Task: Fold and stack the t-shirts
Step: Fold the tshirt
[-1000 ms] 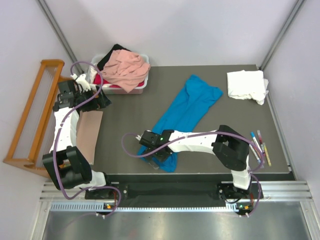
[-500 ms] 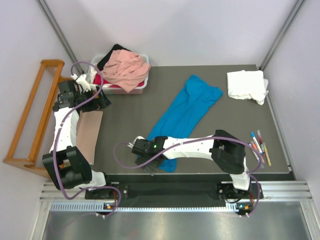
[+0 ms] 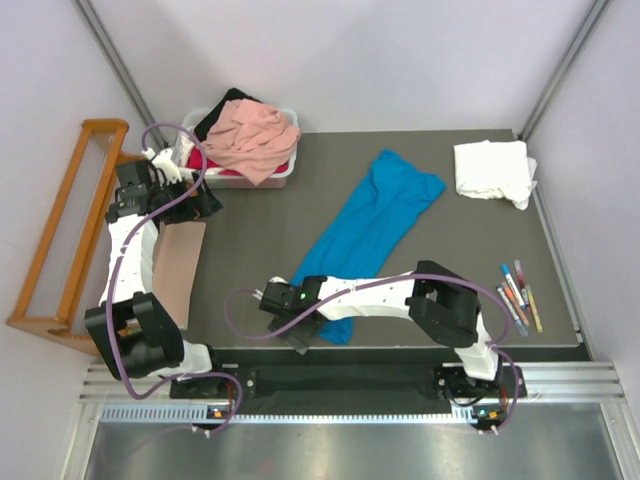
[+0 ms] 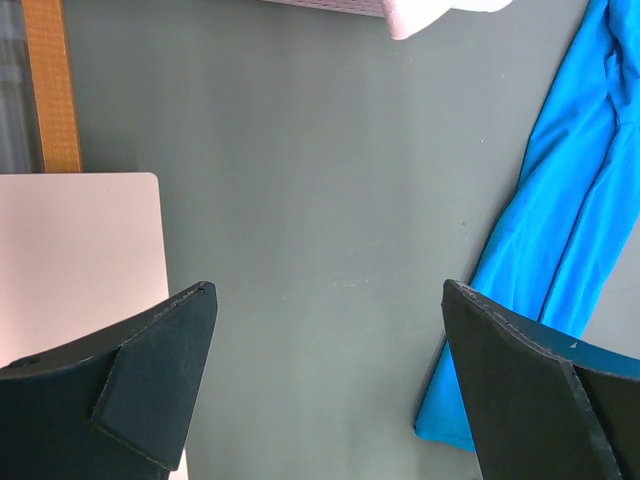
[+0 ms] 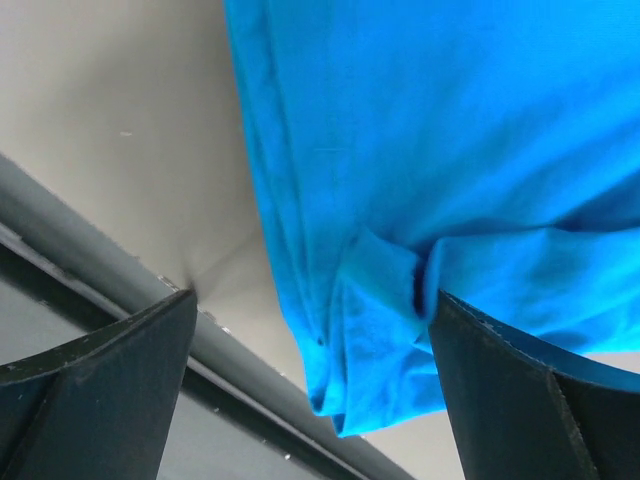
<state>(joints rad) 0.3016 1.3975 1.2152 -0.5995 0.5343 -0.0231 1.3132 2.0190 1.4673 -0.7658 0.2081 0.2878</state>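
I will next move my right gripper a little away from my base, so that its open fingers are centered around the bunched blue fold (image 3: 332, 329) (image 5: 384, 292).
The bright blue t-shirt (image 3: 375, 225) lies stretched out diagonally on the dark mat, its near end bunched at the front. My right gripper (image 3: 300, 330) is at that near left corner. In the right wrist view it is open (image 5: 315, 300), with the bunched blue corner (image 5: 390, 300) between the jaws and no grip on it. My left gripper (image 3: 207, 200) is open and empty (image 4: 328, 290) above bare mat beside the tub. The blue shirt's edge (image 4: 570, 200) shows to its right. A folded white t-shirt (image 3: 492, 170) lies at the back right. Salmon-pink (image 3: 255, 135), black (image 3: 213, 117) and red (image 3: 228, 173) tees fill the tub.
The white tub (image 3: 290, 172) stands at the back left. A wooden slatted rack (image 3: 60, 230) stands off the left edge. A pinkish-brown board (image 3: 180, 265) lies on the left of the mat, also in the left wrist view (image 4: 70, 260). Several markers (image 3: 518, 292) lie at the right.
My right gripper has moved left and nearer along the blue shirt's near end to its left corner. The left arm has not moved.
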